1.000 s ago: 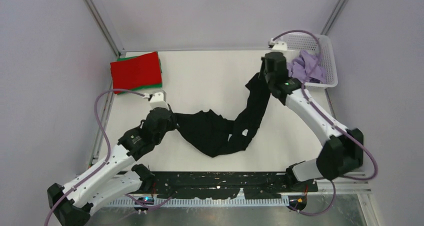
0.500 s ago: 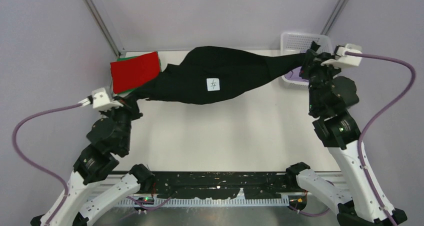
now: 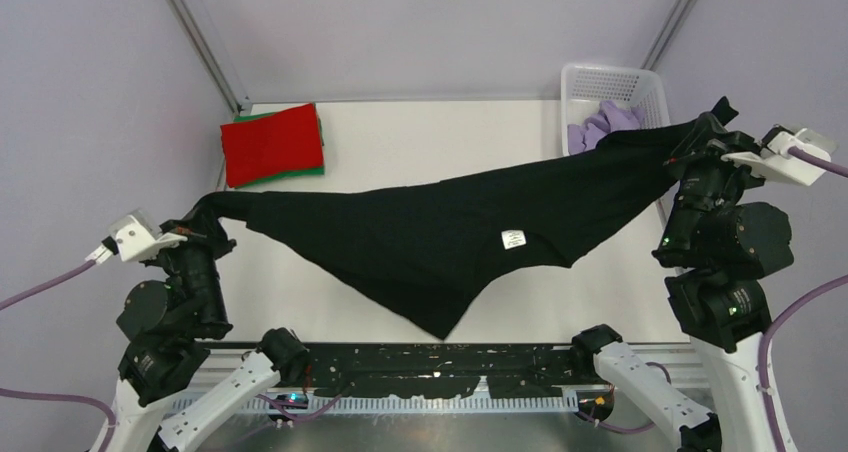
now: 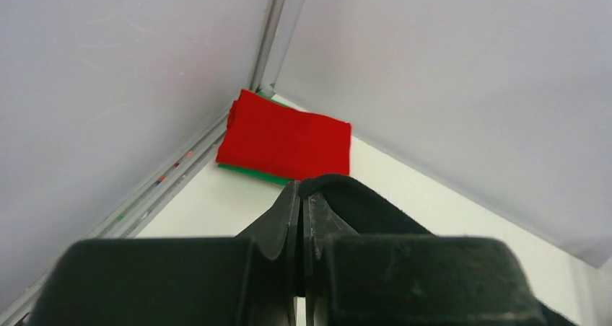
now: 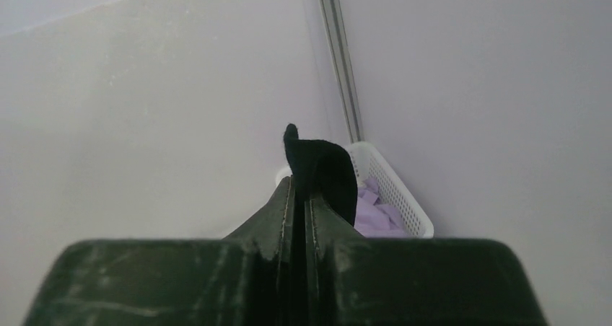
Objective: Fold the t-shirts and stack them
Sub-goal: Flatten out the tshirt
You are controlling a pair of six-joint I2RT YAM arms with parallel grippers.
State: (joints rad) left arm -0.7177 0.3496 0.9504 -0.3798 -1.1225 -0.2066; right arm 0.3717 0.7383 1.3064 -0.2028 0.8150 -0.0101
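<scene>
The t-shirt is hanging in the air, so the robot's right gripper will next move down and to the left in the top view, onto the tabletop in front of the basket, to let go of the t-shirt.
A large black t-shirt [image 3: 440,232] hangs stretched in the air across the table, a small white tag [image 3: 513,239] facing up and a pointed fold drooping toward the near edge. My left gripper [image 3: 205,214] is shut on its left end, black cloth [image 4: 375,203] bulging past the pressed jaws of this left gripper [image 4: 303,192]. My right gripper [image 3: 700,137] is shut on the right end; a black flap [image 5: 317,164] sticks up beyond the closed right gripper [image 5: 299,189]. A folded red t-shirt [image 3: 272,142] lies on a green one [image 3: 300,173] at the far left corner. A lavender t-shirt [image 3: 600,124] sits in the basket.
A white mesh basket [image 3: 640,84] stands at the far right corner of the white table [image 3: 420,142]. Grey walls and metal frame posts [image 3: 205,42] enclose the workspace. A black strip [image 3: 440,367] runs along the near edge between the arm bases.
Both arms pulled back toward the near side and apart. The black shirt, bunched on the table a second ago, is lifted and spread taut between them, nearer than half a second ago.
</scene>
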